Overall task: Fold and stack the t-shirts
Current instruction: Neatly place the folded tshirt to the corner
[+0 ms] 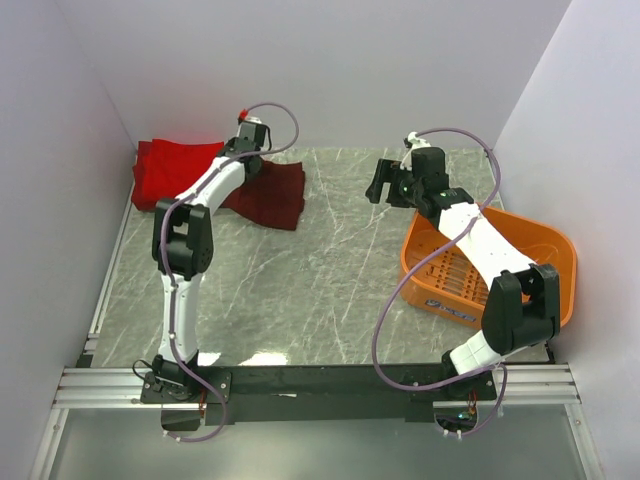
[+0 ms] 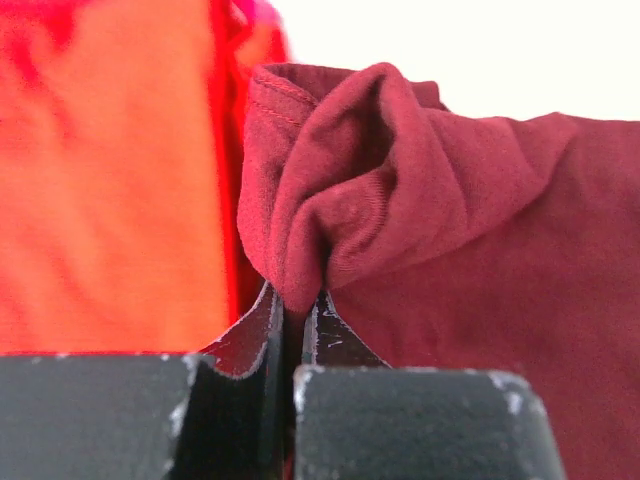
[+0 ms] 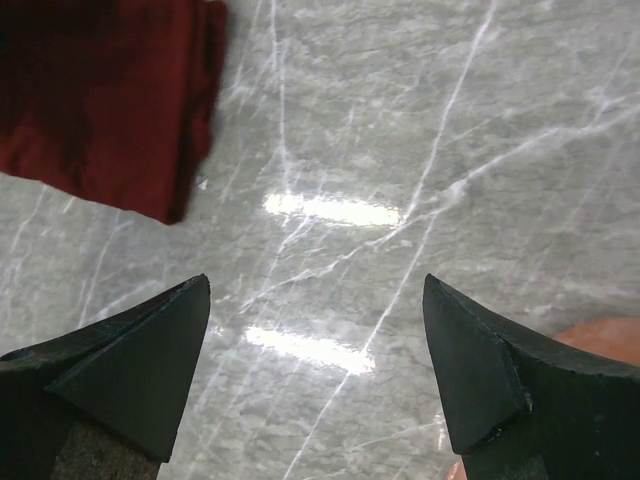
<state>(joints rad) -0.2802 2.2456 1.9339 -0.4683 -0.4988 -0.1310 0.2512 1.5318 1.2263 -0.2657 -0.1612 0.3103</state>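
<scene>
I need to lift the maroon t-shirt with my left gripper next, carry it over the folded red t-shirt (image 1: 172, 172) (image 2: 110, 190), lower it and release it. The red t-shirt lies to the left in the top view.
A dark maroon t-shirt (image 1: 272, 193) lies folded at the back of the table, right of a bright red t-shirt (image 1: 172, 170) in the back left corner. My left gripper (image 1: 246, 152) is shut on a bunched fold of the maroon t-shirt (image 2: 420, 190) at its far left edge; the red t-shirt (image 2: 110, 190) fills the left of that wrist view. My right gripper (image 1: 378, 184) is open and empty, raised above bare table to the right of the maroon t-shirt, whose corner (image 3: 100, 100) shows at the upper left of the right wrist view.
An orange plastic basket (image 1: 540, 255) stands at the right edge of the table, under the right arm. White walls close the table on the left, back and right. Bare marble surface (image 1: 310, 290) lies in the middle and front.
</scene>
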